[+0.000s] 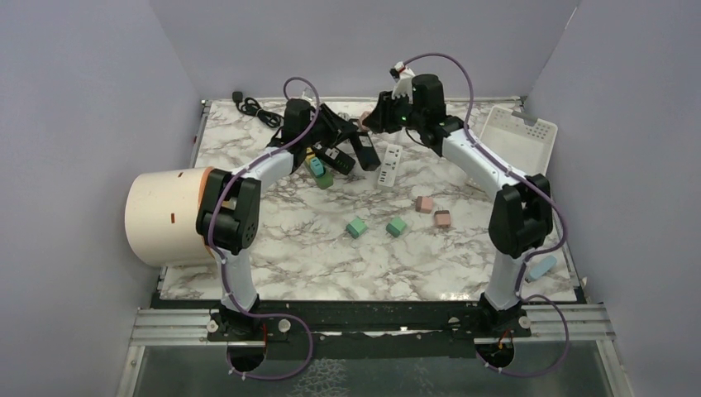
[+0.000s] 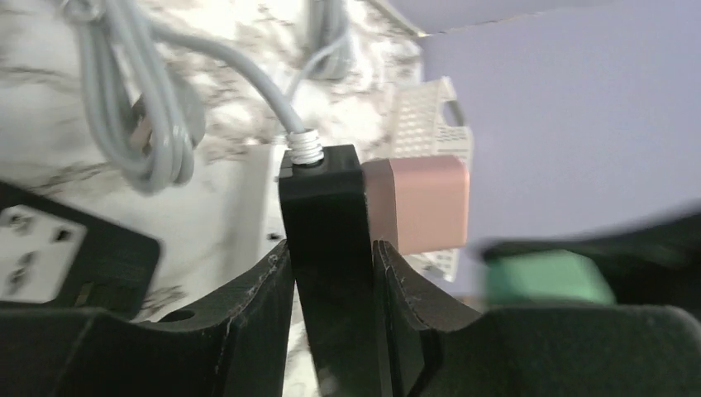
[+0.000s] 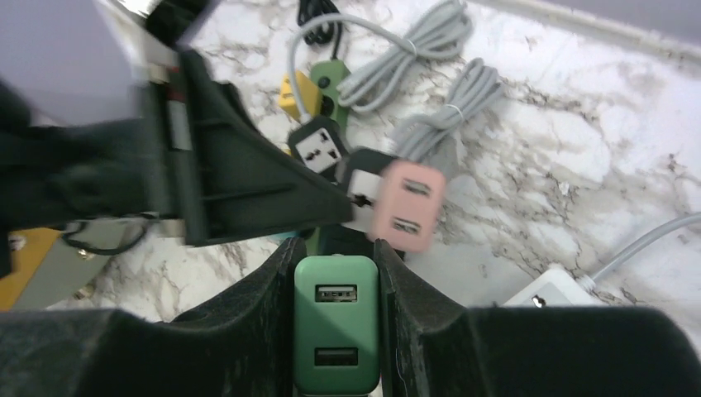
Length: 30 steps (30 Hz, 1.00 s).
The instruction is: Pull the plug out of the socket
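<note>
My right gripper will next move back and down to let go of the green USB plug [image 3: 336,327] on the table by the green blocks, because the green plug is clear of the black socket strip.
My left gripper [image 2: 331,248] is shut on a black socket strip [image 2: 322,207] with a grey cable, and holds it at the back middle of the table [image 1: 364,153]. A pink plug [image 2: 417,203] sits in the strip's side. My right gripper [image 3: 336,248] is shut on a green USB plug [image 3: 336,327], just below the pink plug [image 3: 405,205]. In the left wrist view the green plug [image 2: 546,277] is blurred and lies right of the strip with a gap between them. In the top view the two grippers [image 1: 347,153] [image 1: 379,116] are close together.
A white power strip [image 1: 390,165] lies right of the black one. Other coloured strips [image 1: 318,169] and grey cable coils [image 3: 446,116] lie beside them. Small green [image 1: 356,227] and pink [image 1: 424,203] blocks lie mid-table. A white basket [image 1: 521,136] stands back right, a white cylinder [image 1: 165,215] at left.
</note>
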{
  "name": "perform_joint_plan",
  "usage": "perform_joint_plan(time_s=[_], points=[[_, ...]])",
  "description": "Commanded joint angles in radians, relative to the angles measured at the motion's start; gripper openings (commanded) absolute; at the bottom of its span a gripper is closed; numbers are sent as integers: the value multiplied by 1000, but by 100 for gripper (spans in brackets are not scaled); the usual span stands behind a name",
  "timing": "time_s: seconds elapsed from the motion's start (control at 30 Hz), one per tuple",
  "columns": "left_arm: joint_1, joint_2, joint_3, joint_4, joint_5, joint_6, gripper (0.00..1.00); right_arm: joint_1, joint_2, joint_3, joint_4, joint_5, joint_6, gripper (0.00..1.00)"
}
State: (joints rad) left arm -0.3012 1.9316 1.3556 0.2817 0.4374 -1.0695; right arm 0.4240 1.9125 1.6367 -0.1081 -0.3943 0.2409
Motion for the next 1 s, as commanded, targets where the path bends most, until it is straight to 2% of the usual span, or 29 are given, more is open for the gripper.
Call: perform_joint_plan(time_s=[0.0,0.07,0.2,0.3,0.43,0.5,0.63,0.77,0.83,0.97], points=[[4,11,-8,-141,-159,97,0,78,-169,39,70,56,-101,1],[5,18,19,-148,-168,96,0,122,-177,44,43,149,-169,1],[4,26,24,-121,-160,92,0,126,-208,-23,47,91,-129,1],[6,29,48,-111,-145,111,0,107,-255,-151,55,-58,-77,1],[12,35,95,-109,-113,157,0,101,-310,-381,75,-357,-60,1],[15,32,111,-117,-101,178,0,100,-325,-502,94,-453,-51,1],[23,21,128,-138,-95,212,0,100,-328,-664,100,-472,-42,1],[25,9,133,-153,-100,232,0,100,-293,-717,94,-456,-34,2],[25,5,135,-160,-99,241,0,101,-269,-714,84,-448,-34,10],[25,-5,128,-159,-99,250,0,101,-227,-688,38,-393,-53,36]])
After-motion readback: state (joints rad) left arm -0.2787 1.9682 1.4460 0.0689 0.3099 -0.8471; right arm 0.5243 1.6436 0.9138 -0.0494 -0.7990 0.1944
